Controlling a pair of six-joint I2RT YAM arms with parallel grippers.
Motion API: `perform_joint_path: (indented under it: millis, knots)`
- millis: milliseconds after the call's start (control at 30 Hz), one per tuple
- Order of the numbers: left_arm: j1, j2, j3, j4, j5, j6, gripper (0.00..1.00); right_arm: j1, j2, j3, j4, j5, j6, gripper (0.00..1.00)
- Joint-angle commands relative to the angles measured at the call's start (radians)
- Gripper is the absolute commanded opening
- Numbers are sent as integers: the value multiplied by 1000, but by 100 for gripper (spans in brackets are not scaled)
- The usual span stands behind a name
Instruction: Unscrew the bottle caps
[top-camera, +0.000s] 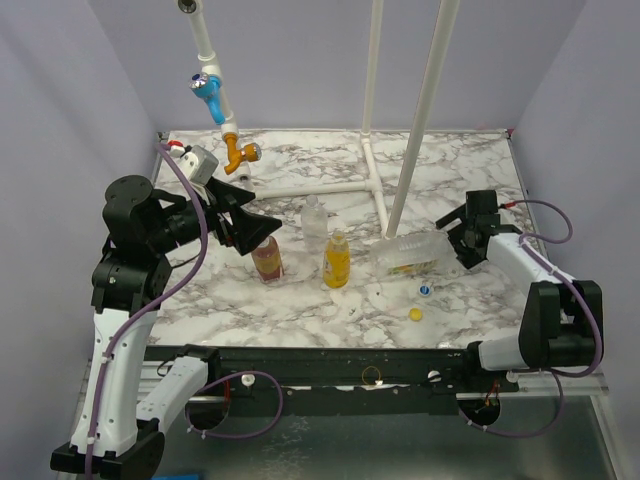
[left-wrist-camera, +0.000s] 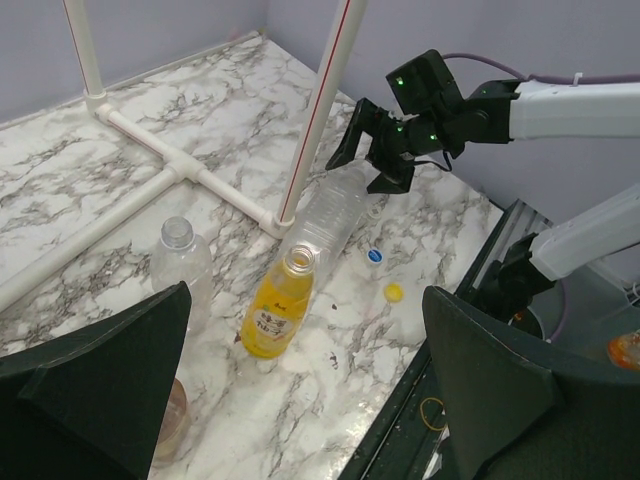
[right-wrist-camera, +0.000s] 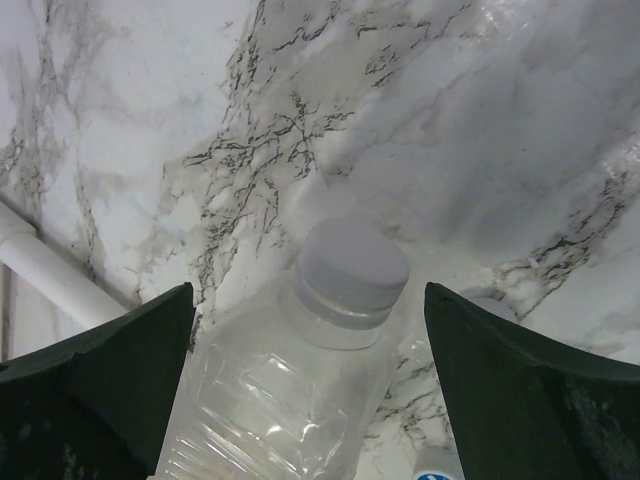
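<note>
The white cap already sits between the fingers of my right gripper, so I need to move that gripper slightly toward the wider clear bottle (top-camera: 408, 255) and then close on the cap's sides.
The wider clear bottle (top-camera: 408, 255) lies on its side with its white cap (right-wrist-camera: 352, 270) on. My right gripper (top-camera: 456, 238) is open; in the right wrist view (right-wrist-camera: 308, 300) its fingers flank that cap without touching it. The yellow-orange bottle (top-camera: 337, 262) and the slim clear bottle (top-camera: 315, 218) stand upright with open necks. The brown bottle (top-camera: 267, 260) stands under my open, empty left gripper (top-camera: 262, 213); its top is hidden. A blue-and-white cap (top-camera: 425, 290) and a yellow cap (top-camera: 415, 314) lie loose on the table.
A white pipe frame (top-camera: 330, 186) lies across the back of the marble table (top-camera: 480, 175), with two upright white poles (top-camera: 425, 110). A pipe with a blue tap handle (top-camera: 208, 84) and an orange fitting (top-camera: 236, 152) hangs at back left. A black rail (top-camera: 330, 365) runs along the front edge.
</note>
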Motion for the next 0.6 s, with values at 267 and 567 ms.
perform_joint_path:
  millis: [267, 567]
  knots:
    - [-3, -24, -8, 31, 20, -22, 99, -2, 75, -29, 80, -27, 104, 76]
    - [-4, -30, -21, 38, 23, -31, 99, -2, -16, -55, 129, -8, 139, 26]
